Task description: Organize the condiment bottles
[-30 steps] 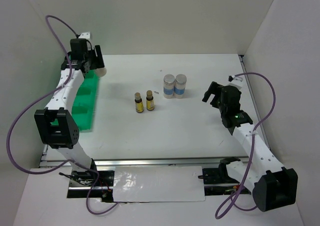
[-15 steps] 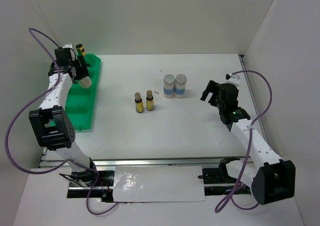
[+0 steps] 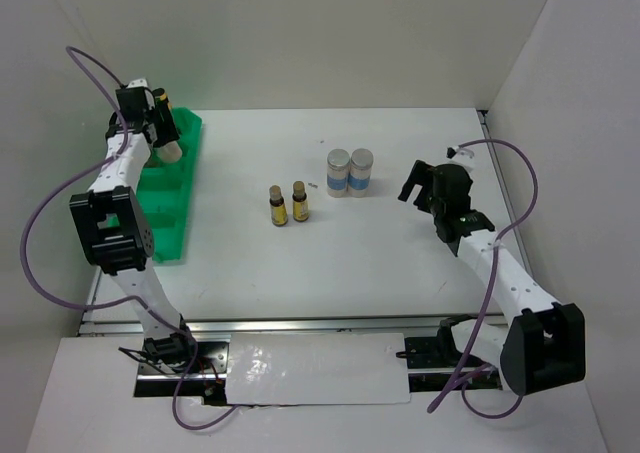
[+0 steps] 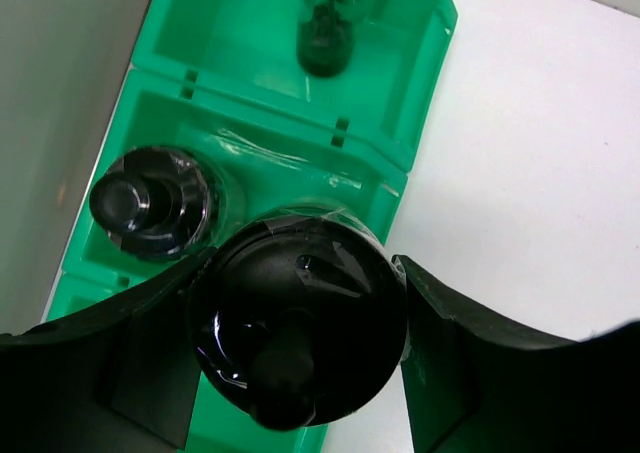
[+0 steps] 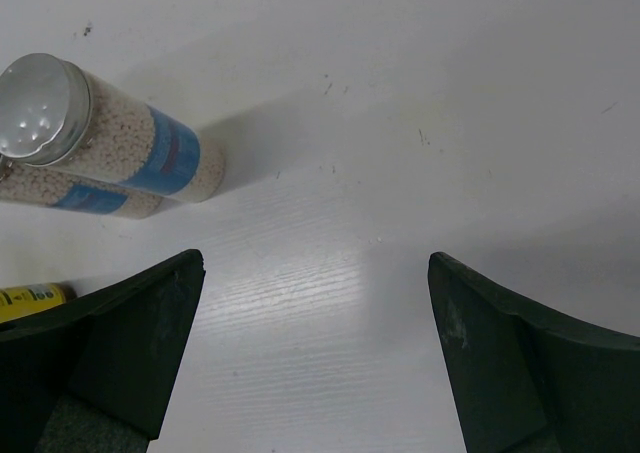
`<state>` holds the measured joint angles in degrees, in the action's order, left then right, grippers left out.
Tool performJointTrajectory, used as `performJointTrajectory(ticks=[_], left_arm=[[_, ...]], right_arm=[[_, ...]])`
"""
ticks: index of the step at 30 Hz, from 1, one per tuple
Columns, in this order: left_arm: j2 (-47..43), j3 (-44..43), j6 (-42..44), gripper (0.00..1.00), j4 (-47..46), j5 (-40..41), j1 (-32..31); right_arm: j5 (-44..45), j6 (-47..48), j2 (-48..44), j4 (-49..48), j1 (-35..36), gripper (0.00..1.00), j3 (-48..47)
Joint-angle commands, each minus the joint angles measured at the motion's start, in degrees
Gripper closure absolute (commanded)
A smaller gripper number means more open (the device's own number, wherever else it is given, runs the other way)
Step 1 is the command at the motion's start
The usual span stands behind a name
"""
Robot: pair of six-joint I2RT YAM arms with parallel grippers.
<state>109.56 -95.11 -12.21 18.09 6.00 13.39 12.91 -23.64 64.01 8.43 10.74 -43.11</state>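
The left gripper should lower the bottle it holds into the free half of the tray section (image 3: 172,164) (image 4: 305,188) beside the standing black-capped bottle and let it go, since that half is below the gripper.
My left gripper (image 3: 158,133) is shut on a clear black-capped bottle (image 4: 297,313) and holds it over the far part of the green tray (image 3: 170,218). Its cap fills the left wrist view between my fingers. Another black-capped bottle (image 4: 150,199) stands in the compartment beside it. A dark bottle (image 4: 325,28) stands in the farthest compartment. Two amber yellow-labelled bottles (image 3: 278,206) (image 3: 299,201) stand mid-table. Two silver-lidded blue-labelled jars (image 3: 339,173) (image 3: 361,171) stand behind them. My right gripper (image 3: 420,187) is open and empty, right of the jars (image 5: 110,133).
The green tray lies along the table's left edge, close to the left wall. White walls enclose the table at the back and on both sides. A small speck (image 3: 313,185) lies next to the jars.
My left gripper has swung left with the bottle, from the tray's right rim to over its far compartments. My right gripper has crept slightly towards the jars.
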Motion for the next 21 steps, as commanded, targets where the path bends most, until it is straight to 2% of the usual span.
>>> performJointTrajectory(ticks=[1, 6, 14, 21], left_arm=[[1.5, -4.0, -0.1, 0.5, -6.1, 1.8, 0.3], [4.5, -6.8, -0.7, 0.5, -5.6, 2.6, 0.3], [6.6, -4.0, -1.9, 0.48, -6.3, 6.4, 0.3], [8.5, -1.5, -1.9, 0.4, -8.1, 5.2, 0.3]], right_arm=[[1.2, -1.1, 0.7, -3.6, 0.5, 0.0, -2.6], [1.8, -1.6, 1.2, -3.6, 0.5, 0.0, -2.6], [1.8, -1.6, 2.8, -4.1, 0.5, 0.0, -2.6], [1.8, -1.6, 3.3, -4.6, 0.5, 0.0, -2.6]])
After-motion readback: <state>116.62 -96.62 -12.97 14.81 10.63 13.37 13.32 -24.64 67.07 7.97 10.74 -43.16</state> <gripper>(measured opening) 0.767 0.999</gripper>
